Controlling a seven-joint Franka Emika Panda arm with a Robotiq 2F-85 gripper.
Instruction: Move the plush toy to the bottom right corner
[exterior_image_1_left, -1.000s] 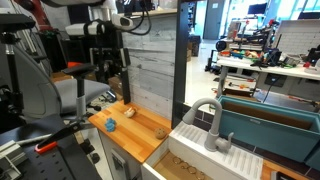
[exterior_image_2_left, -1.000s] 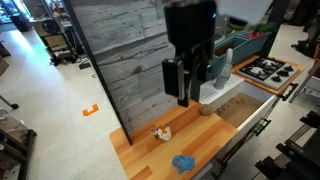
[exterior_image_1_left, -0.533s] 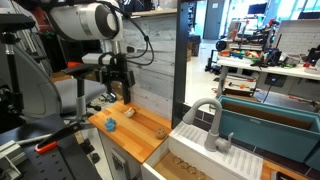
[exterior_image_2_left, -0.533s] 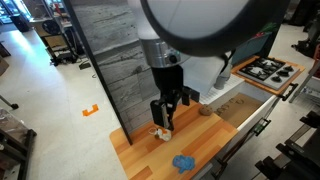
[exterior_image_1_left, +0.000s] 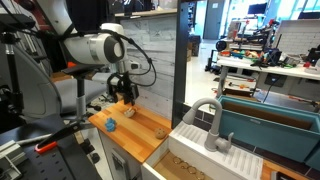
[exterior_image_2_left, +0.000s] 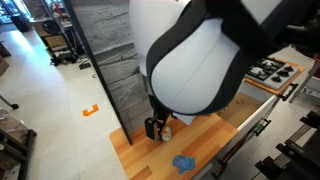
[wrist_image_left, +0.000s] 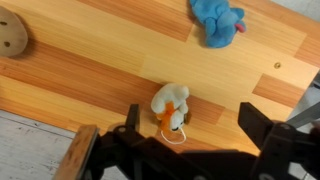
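The plush toy lies below the robot's open gripper, between its fingers, so the gripper will go down until its fingers are on both sides of the plush toy's cream body (exterior_image_1_left: 130, 112) (wrist_image_left: 171, 101).
The plush toy (wrist_image_left: 170, 108) is a small cream lump with an orange part. It lies on the light wooden countertop (wrist_image_left: 90, 80). In the wrist view my gripper (wrist_image_left: 195, 125) is open, and the toy sits between the fingers, nearer the left one. In an exterior view the gripper (exterior_image_2_left: 158, 128) hangs low over the counter with the toy (exterior_image_2_left: 166, 132) just beside its fingers. In an exterior view the gripper (exterior_image_1_left: 125, 96) mostly hides the toy. The countertop's front corners (exterior_image_2_left: 135, 170) are bare.
A blue object (wrist_image_left: 217, 20) lies on the counter and shows in both exterior views (exterior_image_1_left: 110, 125) (exterior_image_2_left: 183, 162). A small round brown piece (wrist_image_left: 10, 35) (exterior_image_1_left: 160, 131) lies apart. A grey plank wall (exterior_image_1_left: 150, 60) backs the counter. A white sink unit (exterior_image_1_left: 195, 145) with a faucet adjoins it.
The arm has come down from well above the counter, and the open gripper is now just above the plush toy. The toy, blue object and brown piece have not moved.
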